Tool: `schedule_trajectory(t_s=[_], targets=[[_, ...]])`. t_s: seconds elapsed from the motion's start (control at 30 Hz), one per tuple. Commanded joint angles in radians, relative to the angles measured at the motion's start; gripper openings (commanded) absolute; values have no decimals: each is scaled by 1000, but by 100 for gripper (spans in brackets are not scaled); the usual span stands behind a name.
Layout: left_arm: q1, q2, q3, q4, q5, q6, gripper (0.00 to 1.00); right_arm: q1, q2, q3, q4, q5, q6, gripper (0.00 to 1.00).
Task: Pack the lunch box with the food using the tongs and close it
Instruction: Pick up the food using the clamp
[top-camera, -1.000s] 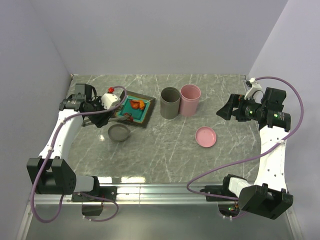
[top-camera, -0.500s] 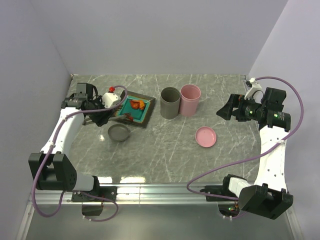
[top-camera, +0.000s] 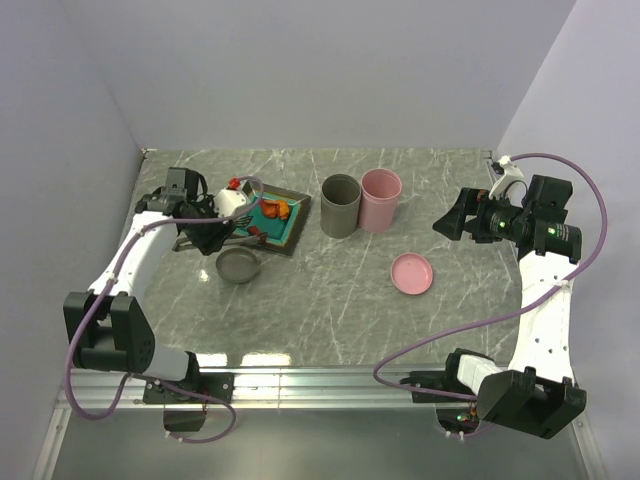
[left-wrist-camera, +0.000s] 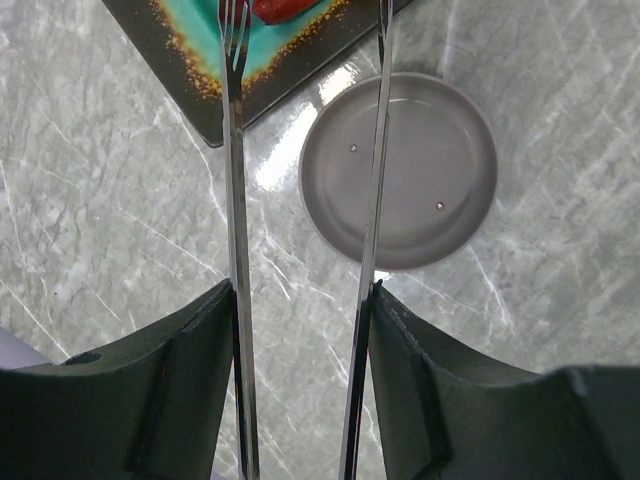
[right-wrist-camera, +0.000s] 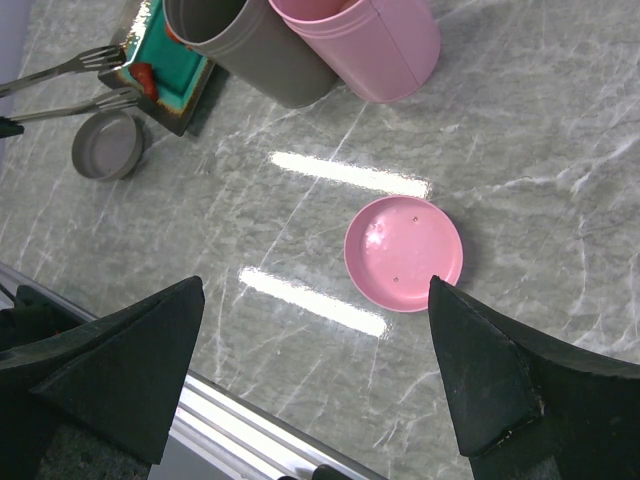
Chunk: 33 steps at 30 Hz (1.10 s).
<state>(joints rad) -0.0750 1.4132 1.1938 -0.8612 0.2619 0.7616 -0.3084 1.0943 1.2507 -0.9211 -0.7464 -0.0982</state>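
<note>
The red chunk of food (top-camera: 257, 234) (left-wrist-camera: 281, 9) lies below, between the tongs' spread arms, so next my left gripper lowers until the tong tips straddle it, then closes.
My left gripper (left-wrist-camera: 303, 290) is open with the tongs (left-wrist-camera: 236, 170), one silver arm against each finger. In the top view this gripper (top-camera: 214, 228) hovers at the left edge of the square plate (top-camera: 289, 234). The forked tong tips reach over the plate's near corner, next to a red chunk of food (left-wrist-camera: 285, 8). More orange-red food (top-camera: 275, 209) lies on the teal centre. The lunch box stands as two open round tubs, grey (top-camera: 340, 206) and pink (top-camera: 381, 200). My right gripper (top-camera: 449, 222) hangs open and empty, high above the pink lid (right-wrist-camera: 404, 252).
A grey lid (left-wrist-camera: 400, 170) lies on the marble just below the plate, under the right tong arm. The pink lid (top-camera: 412, 273) rests right of centre. Walls close the table on the left, back and right.
The left arm has come down a little with the tongs, bringing their tips lower over the plate. The right arm has stayed still.
</note>
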Motion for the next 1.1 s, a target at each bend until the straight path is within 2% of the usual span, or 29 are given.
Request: schedule_trajectory(t_s=[0.0, 0.33, 0.57, 1.07], targets=[[-16, 16, -5, 53, -24, -19, 57, -9, -19, 10, -1, -4, -8, 100], [-37, 62, -2, 126, -61, -68, 57, -9, -16, 18, -5, -2, -6, 100], [-37, 148, 69, 165, -85, -153, 57, -9, -14, 24, -10, 2, -8, 100], [-11, 167, 78, 88, -64, -176, 56, -9, -13, 27, -12, 2, -8, 100]])
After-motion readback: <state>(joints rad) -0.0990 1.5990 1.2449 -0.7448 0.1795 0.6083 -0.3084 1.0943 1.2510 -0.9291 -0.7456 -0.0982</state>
